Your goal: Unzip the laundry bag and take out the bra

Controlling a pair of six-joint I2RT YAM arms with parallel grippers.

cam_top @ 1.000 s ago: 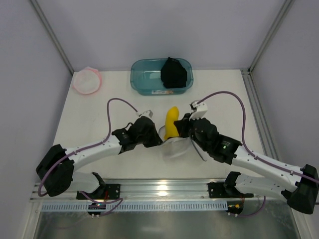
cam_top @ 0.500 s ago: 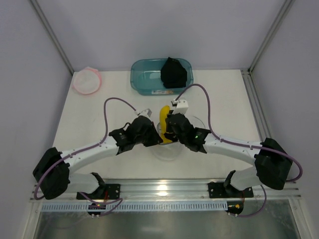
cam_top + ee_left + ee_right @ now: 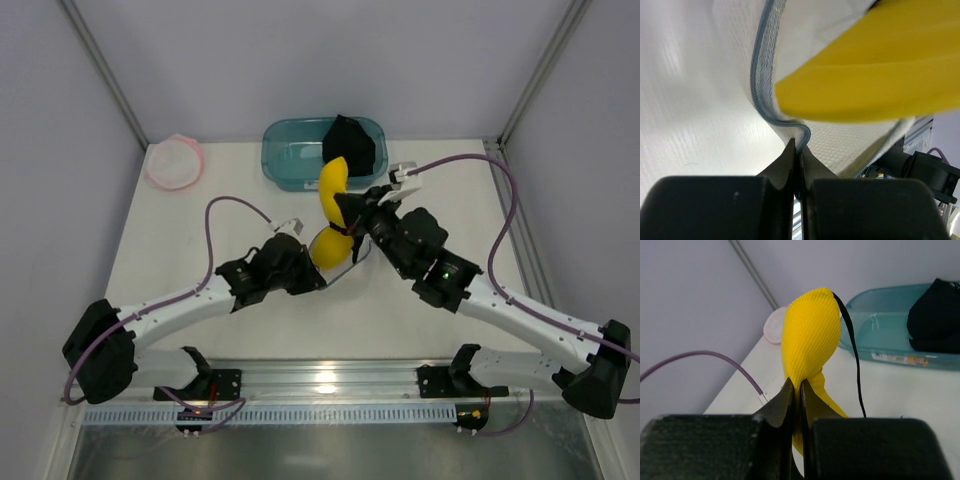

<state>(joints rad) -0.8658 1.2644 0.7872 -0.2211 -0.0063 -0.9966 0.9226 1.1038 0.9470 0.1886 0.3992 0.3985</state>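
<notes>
The tub's bottom (image 3: 303, 158) (image 3: 884, 329) beside the black garment is empty. My right gripper should rise next, carry the bra outward, then lower it into the teal tub and let it go.
The laundry bag (image 3: 345, 262), white mesh with a grey-blue rim, lies at the table's middle. In the left wrist view its rim (image 3: 762, 85) curves up close. My left gripper (image 3: 312, 278) is shut on that rim (image 3: 798, 146). The yellow bra (image 3: 331, 190) has a black strap (image 3: 852, 340). My right gripper (image 3: 345, 212) is shut on the bra (image 3: 810, 335) and holds it up above the bag. One yellow cup (image 3: 328, 250) still sits at the bag's mouth; it also shows in the left wrist view (image 3: 870, 80).
A teal plastic tub (image 3: 290, 155) stands at the back with a black garment (image 3: 349, 146) in it. A pink-rimmed round mesh bag (image 3: 174, 163) lies at the back left. Grey walls close in the table on three sides.
My right gripper has lifted the yellow bra up and toward the back, drawing it out of the bag. My left gripper has stayed on the bag's rim.
</notes>
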